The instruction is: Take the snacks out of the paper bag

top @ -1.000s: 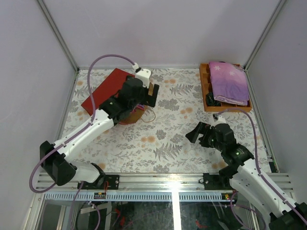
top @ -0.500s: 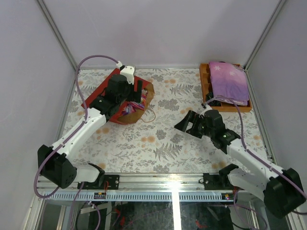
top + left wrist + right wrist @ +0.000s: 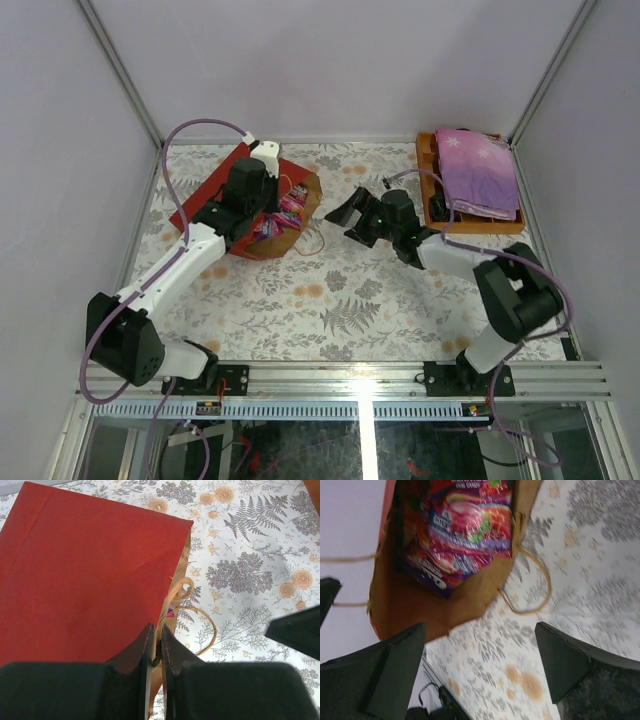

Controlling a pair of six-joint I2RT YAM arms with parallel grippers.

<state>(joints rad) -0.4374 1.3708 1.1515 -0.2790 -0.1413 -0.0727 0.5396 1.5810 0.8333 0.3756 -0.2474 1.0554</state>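
Observation:
I should next move my right gripper left in the top view, into the bag's opening, onto the top purple snack, because it covers the other snack.
The red paper bag (image 3: 212, 196) lies on its side at the back left, mouth toward the right. My left gripper (image 3: 274, 200) is shut on the upper cord handle of that mouth (image 3: 165, 615), which sits pinched between the jaws (image 3: 156, 632). Glossy purple snacks (image 3: 465, 525) lie inside on the kraft lining (image 3: 420, 605), also seen from above as snacks (image 3: 288, 208). A beige cord handle (image 3: 532, 592) loops onto the table. My right gripper (image 3: 352, 214) stands open just right of the mouth, facing it, with nothing between its fingers (image 3: 395, 665).
A brown wooden tray (image 3: 430, 195) holding a folded purple cloth (image 3: 478, 170) stands at the back right, just behind the right arm. The floral tablecloth (image 3: 330, 300) covers the table. White walls close in the left, back and right.
My left gripper moved left over the bag and shut on its upper cord handle, showing the snacks inside. My right arm swung left across the table to the bag's mouth, still open.

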